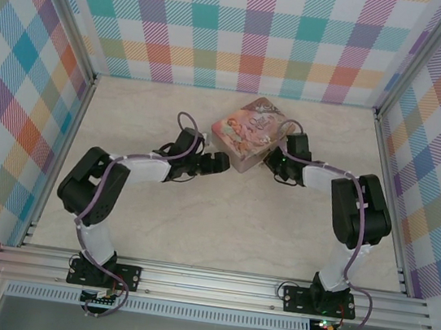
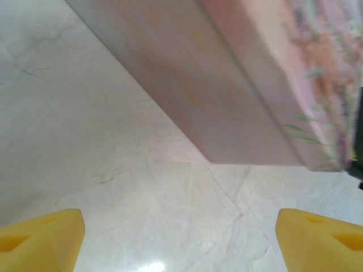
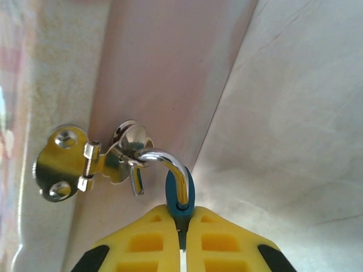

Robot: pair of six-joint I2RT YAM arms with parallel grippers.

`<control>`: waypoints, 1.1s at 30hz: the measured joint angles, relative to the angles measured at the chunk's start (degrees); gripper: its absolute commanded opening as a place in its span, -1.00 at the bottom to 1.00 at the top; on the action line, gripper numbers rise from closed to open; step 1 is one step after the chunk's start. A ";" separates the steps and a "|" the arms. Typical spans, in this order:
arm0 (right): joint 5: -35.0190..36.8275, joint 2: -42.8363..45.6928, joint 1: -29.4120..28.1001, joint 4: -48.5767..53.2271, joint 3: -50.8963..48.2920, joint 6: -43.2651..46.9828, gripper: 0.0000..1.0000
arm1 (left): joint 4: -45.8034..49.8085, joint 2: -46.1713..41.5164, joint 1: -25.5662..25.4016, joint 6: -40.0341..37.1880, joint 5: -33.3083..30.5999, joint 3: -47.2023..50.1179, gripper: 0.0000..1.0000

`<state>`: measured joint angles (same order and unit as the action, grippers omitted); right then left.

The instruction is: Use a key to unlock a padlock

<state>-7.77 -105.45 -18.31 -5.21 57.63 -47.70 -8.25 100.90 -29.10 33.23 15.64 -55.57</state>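
The robot's right gripper has bare table behind it, so it needs to draw the blue body back over that table and let go, as the shackle hooks through the hasp (image 3: 74,161).
The padlock (image 3: 180,197) has a blue body pinched between my right gripper's (image 3: 181,218) yellow fingers, so that gripper is shut on it. Its silvery shackle (image 3: 170,163) curves up through the metal hasp (image 3: 74,161) on the pink tin's side (image 3: 164,68), and the shackle's free end hangs clear of the body. In the top view the right gripper (image 1: 273,163) sits at the tin's (image 1: 246,132) right corner. My left gripper (image 1: 219,163) is at the tin's near-left side. It is open (image 2: 181,249), with bare table between its fingertips (image 2: 39,238). The key is out of view.
The pink illustrated tin (image 2: 227,96) stands in the middle of the pale marble-look table (image 1: 195,227). Checked walls (image 1: 248,29) close in the back and both sides. A metal rail (image 1: 212,283) runs along the near edge at the arm bases.
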 measured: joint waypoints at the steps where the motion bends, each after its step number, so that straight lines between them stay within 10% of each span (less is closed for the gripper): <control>1: -0.28 0.13 -0.28 0.20 -0.24 0.68 -0.86 | 0.79 -1.68 0.00 -0.11 -0.35 0.02 0.75; 13: -2.21 9.73 -3.93 2.40 -10.43 4.70 -0.86 | 2.60 -11.45 -0.11 -1.20 -0.07 -3.21 0.74; 33: -2.10 13.33 -4.28 0.76 -15.80 4.98 -0.72 | 2.54 9.90 -5.64 -1.64 7.06 -23.47 0.72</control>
<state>-9.87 -92.12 -22.59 -4.45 41.82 -42.72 -5.72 110.80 -34.74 31.59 22.70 -79.05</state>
